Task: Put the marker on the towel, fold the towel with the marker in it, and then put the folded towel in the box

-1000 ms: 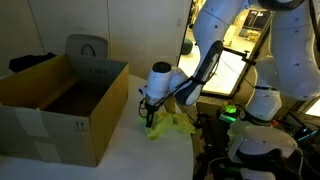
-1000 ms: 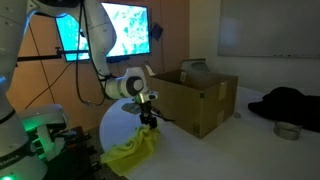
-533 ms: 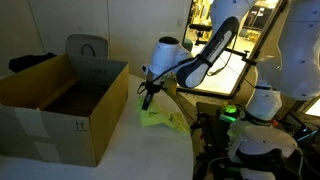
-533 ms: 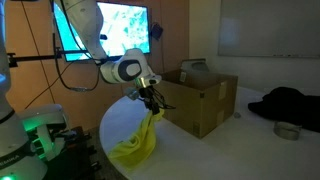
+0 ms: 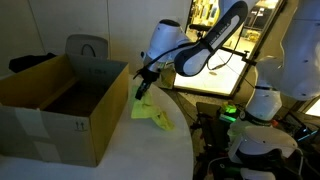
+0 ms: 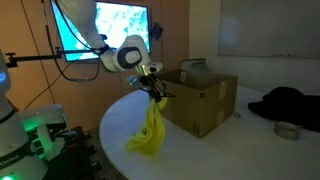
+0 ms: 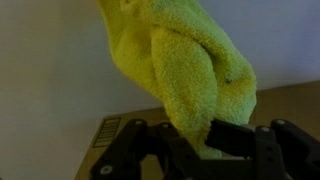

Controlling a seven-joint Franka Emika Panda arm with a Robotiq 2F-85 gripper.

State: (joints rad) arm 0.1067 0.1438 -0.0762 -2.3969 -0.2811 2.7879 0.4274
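I need to lower my gripper back away from the box [image 5: 60,115] next and release the towel near the round table edge, since that open tabletop is below, toward my base.
My gripper [image 5: 143,88] is shut on the pale yellow-green towel [image 5: 150,112] and holds it in the air beside the near corner of the brown cardboard box [image 5: 60,115]. In an exterior view the towel [image 6: 149,132] hangs bunched below the gripper [image 6: 152,90], its lower end close to the table, next to the box [image 6: 195,100]. In the wrist view the towel [image 7: 190,70] fills the middle, pinched between the dark fingers [image 7: 195,150]. The marker is hidden; I cannot tell whether it is inside the towel.
The round white table [image 5: 140,155] ends close to the right of the towel. A grey chair back [image 5: 88,48] stands behind the box. A lit screen [image 6: 120,28] hangs behind the arm. A dark cloth [image 6: 290,103] and a roll of tape [image 6: 287,130] lie beyond the box.
The gripper has risen with the towel, lifting it off the table until it hangs, and has moved toward the box.
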